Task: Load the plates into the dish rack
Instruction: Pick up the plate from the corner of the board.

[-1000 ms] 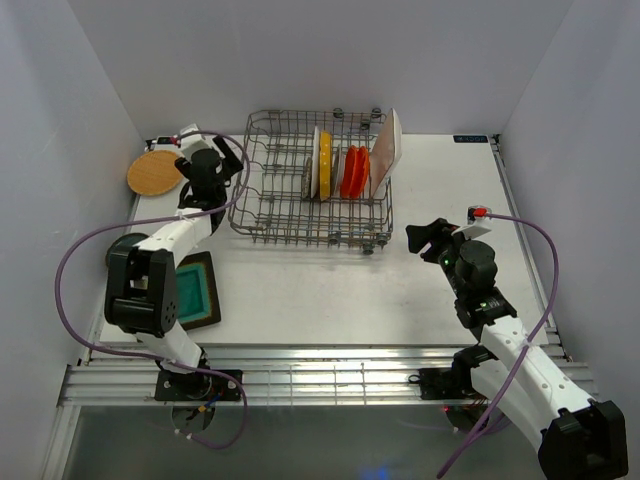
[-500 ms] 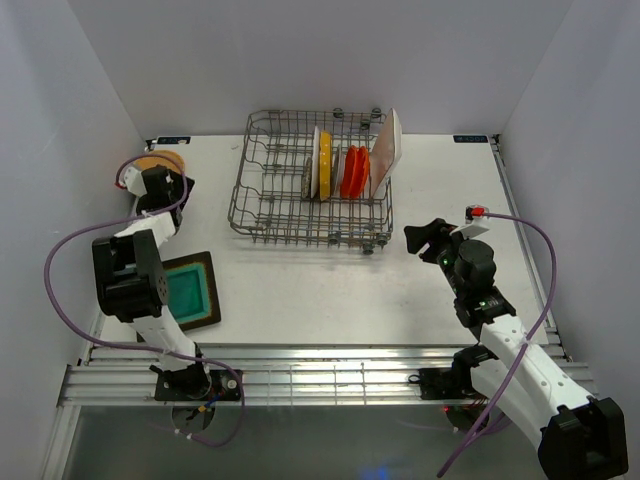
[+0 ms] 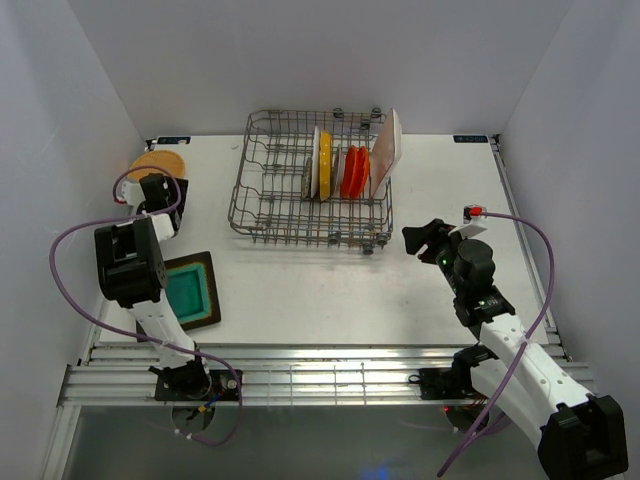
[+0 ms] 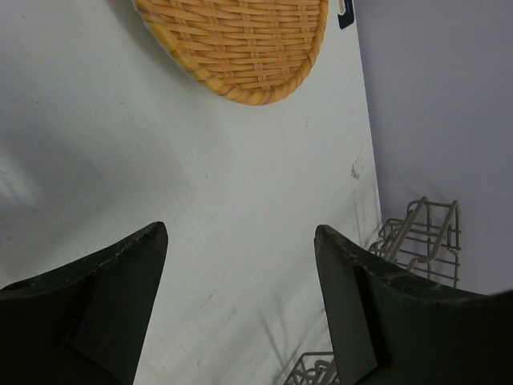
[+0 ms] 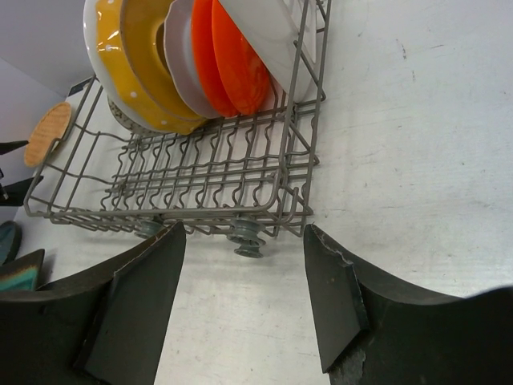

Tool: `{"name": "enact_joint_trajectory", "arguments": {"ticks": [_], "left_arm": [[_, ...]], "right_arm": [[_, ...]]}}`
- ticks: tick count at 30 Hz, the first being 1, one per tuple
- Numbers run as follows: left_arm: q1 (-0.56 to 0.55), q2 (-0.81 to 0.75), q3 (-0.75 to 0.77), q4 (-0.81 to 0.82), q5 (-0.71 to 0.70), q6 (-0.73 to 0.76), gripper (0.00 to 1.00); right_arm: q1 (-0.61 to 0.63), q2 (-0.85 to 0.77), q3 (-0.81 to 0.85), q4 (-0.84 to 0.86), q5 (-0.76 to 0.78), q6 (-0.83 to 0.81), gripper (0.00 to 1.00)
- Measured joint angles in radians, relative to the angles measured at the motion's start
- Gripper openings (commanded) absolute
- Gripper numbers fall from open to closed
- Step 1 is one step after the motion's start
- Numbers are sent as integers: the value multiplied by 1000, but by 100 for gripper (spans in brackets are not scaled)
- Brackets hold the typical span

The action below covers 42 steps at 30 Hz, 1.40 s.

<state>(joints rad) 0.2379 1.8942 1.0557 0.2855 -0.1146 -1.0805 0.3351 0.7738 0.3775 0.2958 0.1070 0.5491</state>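
The left gripper lowers and turns onto the near rim of the tan woven plate [image 4: 255, 95] next, because the plate lies flat on the table beyond my open fingers.
The dish rack [image 3: 268, 205] stands at the back middle of the table. In its right half stand a yellow plate [image 3: 325, 163], an orange-red plate [image 3: 351, 172] and a white rectangular plate [image 3: 386, 150]. The right wrist view shows the rack [image 5: 200, 172] with these plates [image 5: 144, 56] from the front. A tan woven plate [image 3: 152, 161] lies at the far left. My left gripper [image 3: 160, 190] is open just short of that plate [image 4: 236, 44], nothing between its fingers [image 4: 240, 233]. A square teal plate [image 3: 190, 290] lies beside the left arm. My right gripper [image 3: 424, 238] is open and empty [image 5: 240, 233], right of the rack's front corner.
White walls close in the table on the left, back and right. The left arm's purple cable [image 3: 65, 260] loops out toward the left wall. The rack's end [image 4: 421, 233] shows at the right of the left wrist view.
The left arm has swung left, away from the rack's left end, and now sits by the woven plate. The right arm has barely moved.
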Motion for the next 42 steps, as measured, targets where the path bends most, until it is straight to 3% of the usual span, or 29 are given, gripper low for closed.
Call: {"name": "enact_joint_trajectory", "arguments": {"ticks": [18, 34, 39, 42], "left_arm": [[47, 175, -3, 248, -65, -188, 79], [47, 373, 189, 359, -123, -294, 71], [47, 410, 234, 366, -142, -304, 62], [47, 439, 262, 370, -144, -310, 47]], "right_arm": [[0, -54, -72, 104, -21, 45, 64], [0, -61, -99, 142, -58, 97, 63], [0, -64, -99, 142, -57, 97, 63], [0, -71, -99, 142, -54, 97, 64]]}}
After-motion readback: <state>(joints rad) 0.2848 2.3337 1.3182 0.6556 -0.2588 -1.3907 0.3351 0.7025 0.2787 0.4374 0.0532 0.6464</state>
